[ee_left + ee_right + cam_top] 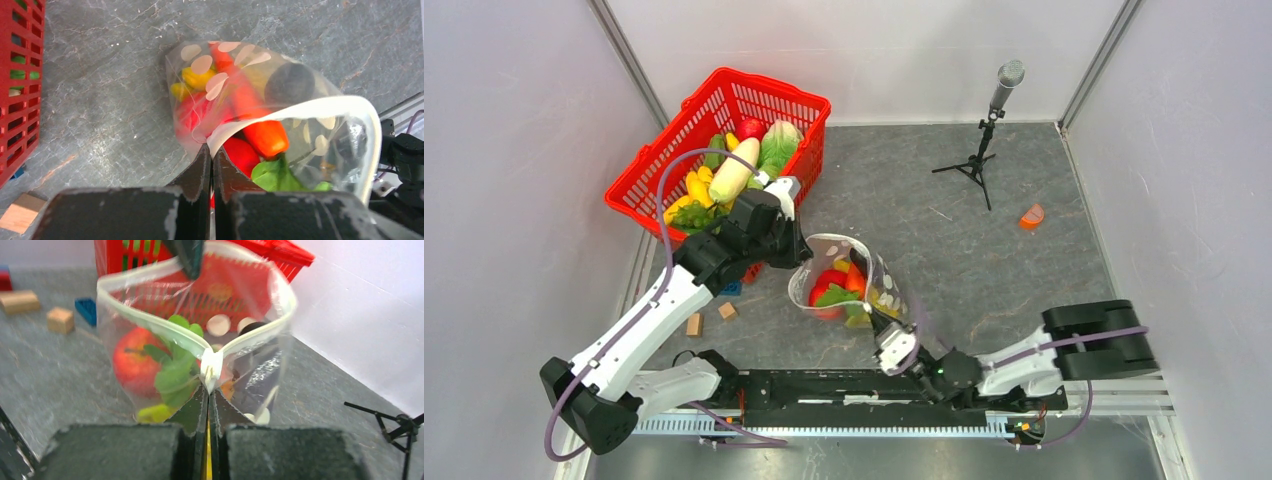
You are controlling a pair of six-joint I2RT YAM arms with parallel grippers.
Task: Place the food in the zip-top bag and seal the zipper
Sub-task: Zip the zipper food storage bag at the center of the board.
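The bag's zipper edge [809, 253] [212, 145] stretches away from my right gripper next, as my left gripper moves toward the red basket before opening.
The zip-top bag [849, 285] stands open on the grey table between my two grippers. It holds food: a red tomato [131, 360], a green leafy piece [175, 375], an orange-red pepper [263, 137] and yellow pieces [197, 78]. The zipper [310, 103] runs round the open mouth as a whitish strip. My left gripper [211, 148] is shut on the bag's rim at the far-left side [802, 255]. My right gripper [207, 388] is shut on the near end of the zipper [210, 365], low at the bag's front [889, 338].
A red basket [776, 86] with more toy food stands at the back left. Two wooden cubes [694, 323] and a blue brick [730, 290] lie near the left arm. A microphone stand [984, 135] and an orange piece [1031, 215] are at the back right.
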